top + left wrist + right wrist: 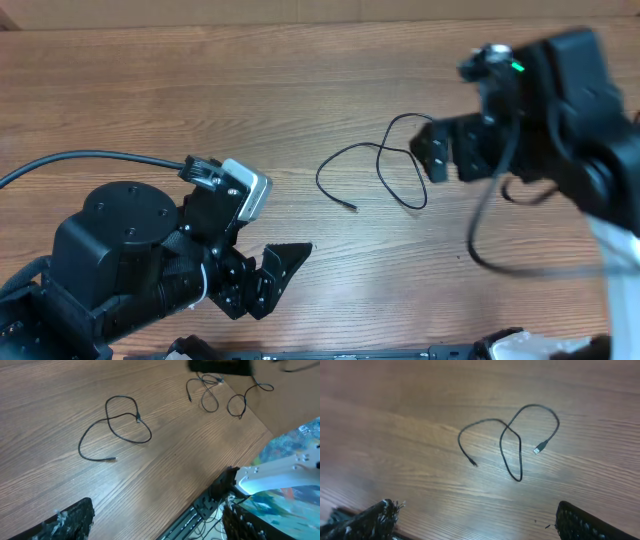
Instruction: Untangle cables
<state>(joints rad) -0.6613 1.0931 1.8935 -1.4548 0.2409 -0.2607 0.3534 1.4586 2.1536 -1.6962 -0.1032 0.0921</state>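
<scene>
I will lower my right gripper onto the thin black cable's part facing the USB plug (423, 187) (521, 463), beside the cable's near bend, where that part of the cable lies clear of the crossing.
One thin black cable (372, 166) lies in a loose crossed loop at the middle of the wooden table; it also shows in the left wrist view (121, 426) and the right wrist view (510, 446), its small plug (538, 449) lying free. More tangled cables (207, 394) lie farther right, mostly hidden under the right arm in the overhead view. My left gripper (273, 279) (160, 527) hangs open and empty near the table's front edge, well short of the loop. My right gripper (433, 152) (475, 525), wide open and empty, hovers just right of the loop.
A black rail (200, 507) runs along the table's front edge, with loose wires and colourful clutter (295, 455) beyond it. The left arm's thick lead (90, 158) crosses the table at the left. A dark lead (478, 238) hangs below the right arm.
</scene>
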